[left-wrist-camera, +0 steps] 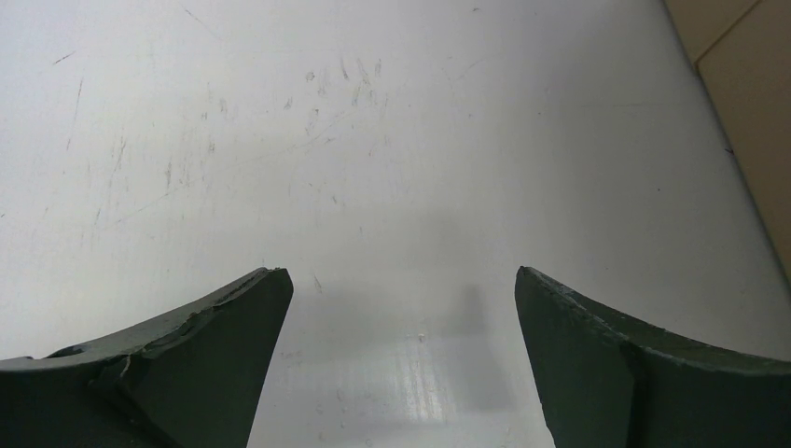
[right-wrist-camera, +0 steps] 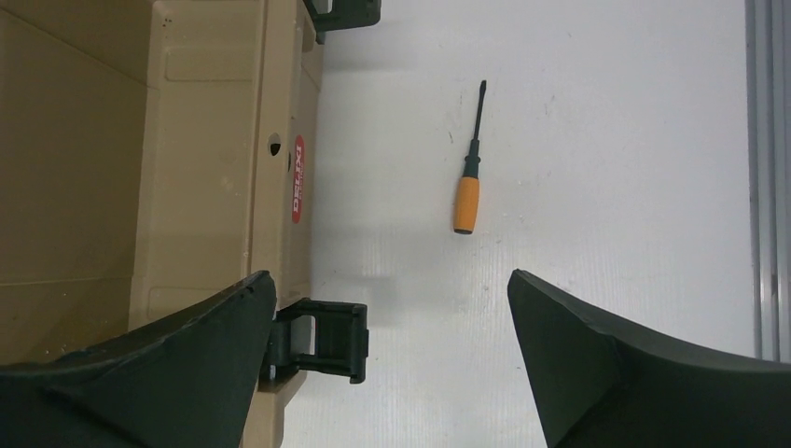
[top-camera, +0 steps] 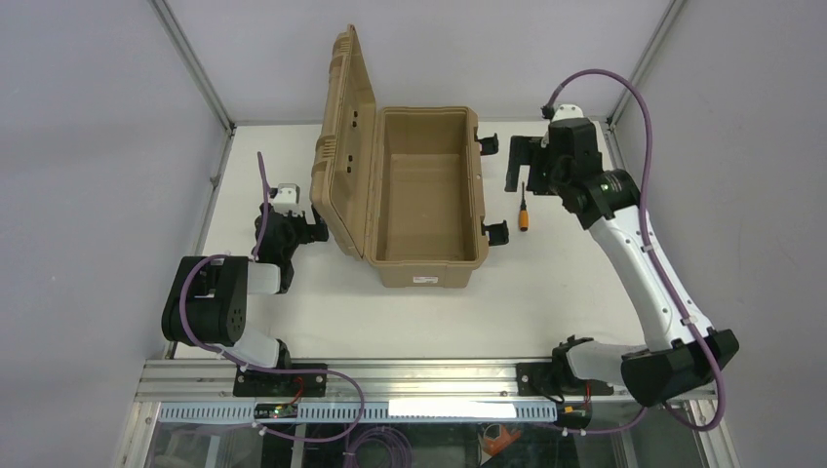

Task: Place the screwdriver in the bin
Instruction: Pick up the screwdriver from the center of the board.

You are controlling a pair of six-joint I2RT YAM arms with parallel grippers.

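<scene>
The screwdriver's orange handle [top-camera: 524, 222] [right-wrist-camera: 466, 204] faces my open fingers. My right gripper will come down onto it next, easing toward the right in the wrist view.
The screwdriver [top-camera: 524, 213], with an orange handle and a thin black shaft, lies on the white table just right of the bin; in the right wrist view [right-wrist-camera: 468, 177] its tip points away from the fingers. The bin [top-camera: 429, 265] is a tan hard case standing open and looking empty, its ribbed lid [top-camera: 343, 146] raised on the left side. Its right wall shows in the right wrist view [right-wrist-camera: 215, 140]. My right gripper [top-camera: 523, 161] [right-wrist-camera: 390, 276] is open and empty, above the table beside the bin, apart from the screwdriver. My left gripper [top-camera: 310, 230] [left-wrist-camera: 400, 272] is open and empty, low beside the lid.
Two black latches [top-camera: 497, 232] [top-camera: 488, 144] stick out from the bin's right side toward the screwdriver; one shows by my right gripper's left finger [right-wrist-camera: 322, 336]. A tan edge of the bin [left-wrist-camera: 746, 93] is at the left wrist view's right. A metal rail [top-camera: 390, 375] runs along the near edge.
</scene>
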